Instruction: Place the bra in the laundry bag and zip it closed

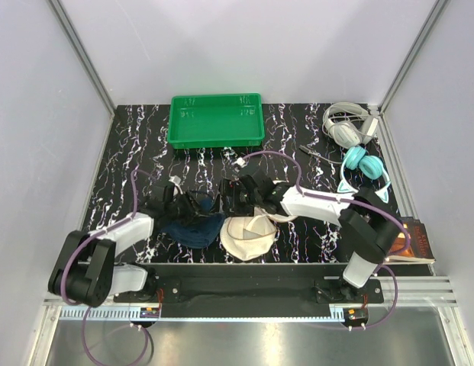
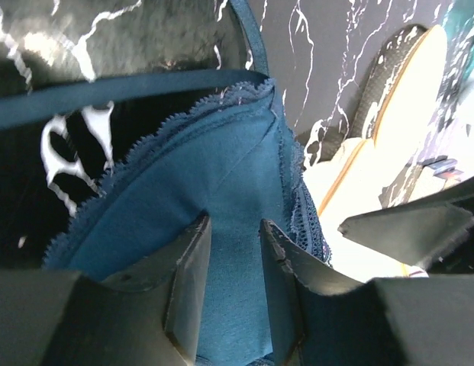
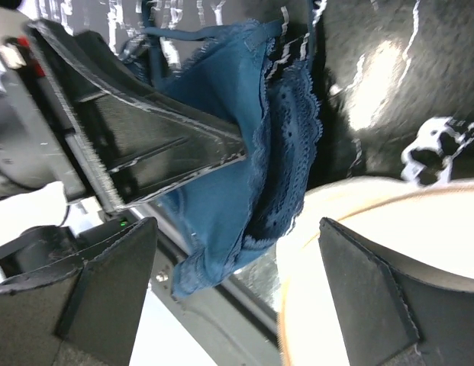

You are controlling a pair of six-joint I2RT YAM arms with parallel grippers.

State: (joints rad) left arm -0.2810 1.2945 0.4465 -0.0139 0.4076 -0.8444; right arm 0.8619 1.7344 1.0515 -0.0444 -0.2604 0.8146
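My right gripper will next go down onto the bra's lace edge (image 1: 219, 219) (image 3: 271, 198) beside the laundry bag and close, because that edge sticks out clear of the left gripper.
The dark navy-blue bra (image 1: 192, 227) lies bunched on the table, just left of the cream laundry bag (image 1: 248, 236). My left gripper (image 1: 195, 207) is shut on the bra; in the left wrist view its blue cup (image 2: 221, 175) fills the narrow gap of the left gripper (image 2: 234, 221). The laundry bag (image 2: 374, 171) shows to the right there. My right gripper (image 1: 227, 200) hovers between bra and bag. In the right wrist view the right gripper (image 3: 237, 229) stands open, the bra's (image 3: 221, 191) lace edge hanging between its fingers and the laundry bag (image 3: 420, 221) under the right finger.
A green plastic tray (image 1: 216, 139) stands at the back centre. Grey headphones (image 1: 345, 126) and teal headphones (image 1: 364, 164) lie at the back right. A book (image 1: 417, 244) sits at the right edge beside the right arm's base.
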